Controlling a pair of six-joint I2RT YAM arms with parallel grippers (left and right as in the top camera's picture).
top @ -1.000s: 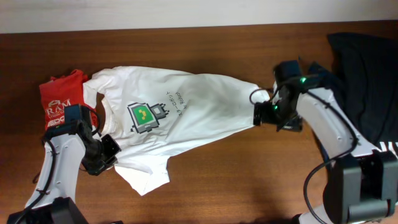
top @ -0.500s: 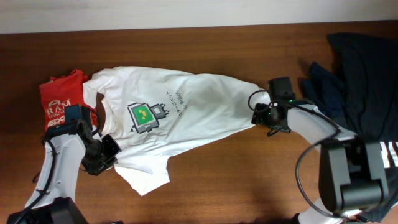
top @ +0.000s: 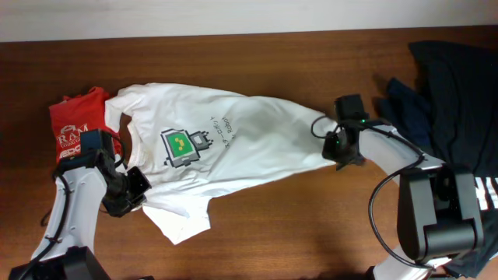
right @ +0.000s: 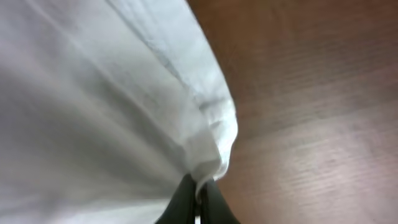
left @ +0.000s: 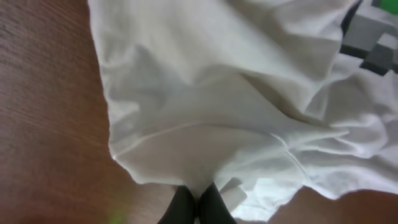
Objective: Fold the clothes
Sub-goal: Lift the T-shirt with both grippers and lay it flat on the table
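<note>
The robot's left gripper will lift the pinched edge, carry it outward and lower it again to release it, because the shirt is lying crooked and rumpled.
A white T-shirt [top: 233, 148] with a green square print [top: 179, 148] lies spread across the middle of the wooden table. My left gripper [top: 138, 189] is shut on its lower left edge; in the left wrist view the black fingers [left: 198, 205] pinch the white cloth [left: 217, 106]. My right gripper [top: 333, 146] is shut on the shirt's right end. The right wrist view shows the hem [right: 211, 134] caught between the closed fingertips [right: 198, 202]. A folded red shirt [top: 78, 124] with white lettering lies at the far left.
A heap of dark navy and black clothes [top: 451, 101] fills the right end of the table, close behind the right arm. Bare wood [top: 296, 225] runs along the front. The table's back edge meets a pale wall [top: 233, 15].
My right gripper moved left to the shirt's right end and closed on the hem. The cloth there has bunched slightly. The left gripper has not moved.
</note>
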